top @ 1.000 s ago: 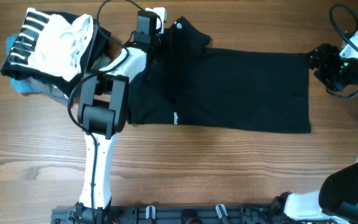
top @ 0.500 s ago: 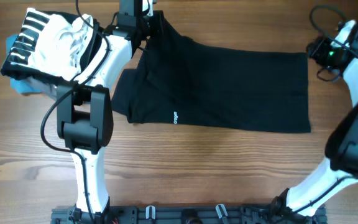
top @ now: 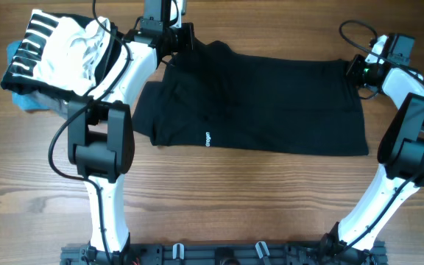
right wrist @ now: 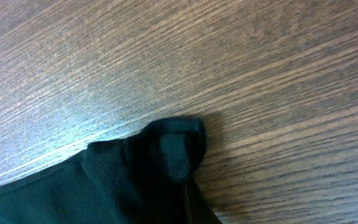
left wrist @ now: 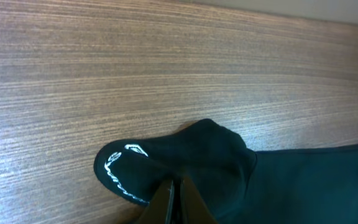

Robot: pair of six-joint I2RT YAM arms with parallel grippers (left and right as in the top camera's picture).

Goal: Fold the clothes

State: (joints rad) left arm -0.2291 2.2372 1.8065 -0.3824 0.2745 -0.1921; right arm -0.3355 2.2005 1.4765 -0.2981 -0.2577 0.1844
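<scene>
The shirt's end by the pile lies back from my left gripper, so my gripper should draw the shirt's bunched fold back and release it over that end.
The clothes, a black T-shirt [top: 271,103], lie spread flat across the middle of the wooden table. My left gripper [top: 182,40] is at the shirt's far left corner, shut on a bunched fold of black fabric. The left wrist view shows that fold [left wrist: 191,149] with white stitching, pinched between the closed tips of the left gripper [left wrist: 178,194]. My right gripper [top: 356,70] is at the far right corner. In the right wrist view the right gripper [right wrist: 188,190] pinches the black corner [right wrist: 166,146] close to the table.
A pile of folded garments sits at the far left: a white one with black stripes [top: 57,48] on top and a blue one [top: 20,99] beneath. The arms' mounting rail [top: 219,254] runs along the near edge. Bare wood [top: 271,199] lies in front of the shirt.
The right gripper moved left onto the shirt's far right corner and shut on it, pulling that corner inward. The left gripper shut on the far left corner and rose with the corner in its grip.
</scene>
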